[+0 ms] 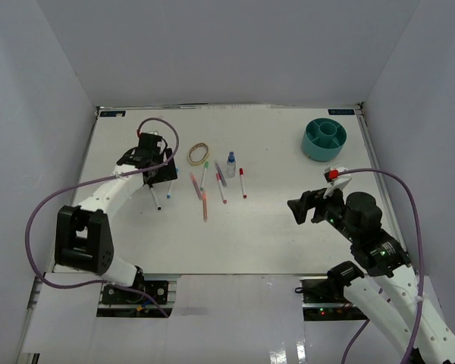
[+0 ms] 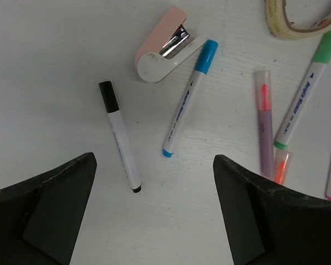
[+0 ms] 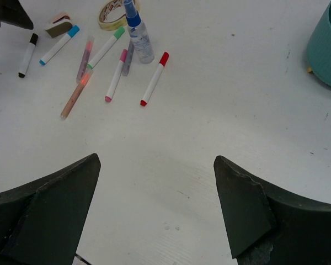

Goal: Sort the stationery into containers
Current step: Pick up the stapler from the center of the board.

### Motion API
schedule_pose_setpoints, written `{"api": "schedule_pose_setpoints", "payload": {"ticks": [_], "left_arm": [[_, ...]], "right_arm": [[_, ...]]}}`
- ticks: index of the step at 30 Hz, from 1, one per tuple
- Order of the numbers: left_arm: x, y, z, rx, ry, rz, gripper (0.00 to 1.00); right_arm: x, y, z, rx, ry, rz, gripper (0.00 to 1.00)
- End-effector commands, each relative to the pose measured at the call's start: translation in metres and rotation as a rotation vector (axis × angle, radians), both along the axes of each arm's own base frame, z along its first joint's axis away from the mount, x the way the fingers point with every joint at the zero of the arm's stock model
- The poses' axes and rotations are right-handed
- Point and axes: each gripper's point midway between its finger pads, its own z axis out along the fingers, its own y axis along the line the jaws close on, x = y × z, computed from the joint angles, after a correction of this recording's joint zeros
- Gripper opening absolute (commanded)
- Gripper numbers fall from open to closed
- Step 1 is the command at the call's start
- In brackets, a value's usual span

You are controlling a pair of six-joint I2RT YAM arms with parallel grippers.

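Observation:
My left gripper lowers its open fingers onto the small stapler below it next, on its rounded end [image 2: 153,65], where the pink and white arms meet, and closes.
The stationery lies in a cluster left of centre. It includes a black-capped pen [image 2: 119,142], a blue-capped pen [image 2: 188,97], a green-capped pen [image 2: 308,88], a pink-capped pen [image 3: 116,75], a red-capped pen [image 3: 155,78], a tan loop [image 1: 199,154] and a clear blue-capped bottle [image 1: 230,164]. No white eraser block shows. The teal organiser [image 1: 324,139] stands at the back right. My left gripper [image 2: 154,182] is open and empty, low over the table just short of the black and blue pens. My right gripper [image 3: 155,165] is open and empty over bare table, well right of the cluster.
A small pink and white stapler [image 2: 163,47] lies by the blue pen's cap. A purple highlighter [image 2: 265,118] and an orange one [image 3: 75,94] lie among the pens. White walls enclose the table on three sides.

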Motion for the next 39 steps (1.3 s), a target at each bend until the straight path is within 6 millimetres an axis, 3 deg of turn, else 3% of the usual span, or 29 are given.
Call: {"api": "schedule_pose_setpoints", "payload": {"ticks": [1,2,4,6,14,17,27,39], "left_arm": [[0.025,0.013,0.004,0.033,0.002,0.013,0.98],[0.027,0.009,-0.009,0.024,0.046,-0.024,0.97],[0.04,0.006,-0.01,0.008,0.053,-0.053,0.94],[0.046,0.005,-0.024,-0.012,0.091,-0.084,0.93],[0.075,0.018,-0.042,0.016,0.117,-0.136,0.9],[0.081,0.014,-0.048,0.011,0.119,-0.183,0.86],[0.081,-0.002,-0.064,-0.048,0.137,-0.279,0.79],[0.08,-0.008,-0.087,-0.063,0.162,-0.334,0.59]], "right_arm": [[-0.004,0.007,0.014,0.042,-0.066,0.047,0.9],[-0.005,0.006,0.013,0.044,-0.072,0.046,0.9],[-0.006,0.006,0.013,0.043,-0.078,0.05,0.9],[-0.008,0.007,0.014,0.043,-0.085,0.057,0.9],[-0.012,0.006,0.014,0.039,-0.108,0.06,0.9],[-0.012,0.006,0.015,0.037,-0.115,0.059,0.9],[-0.013,0.008,0.012,0.029,-0.107,0.071,0.9],[-0.011,0.004,0.012,0.024,-0.117,0.043,0.9]]}}
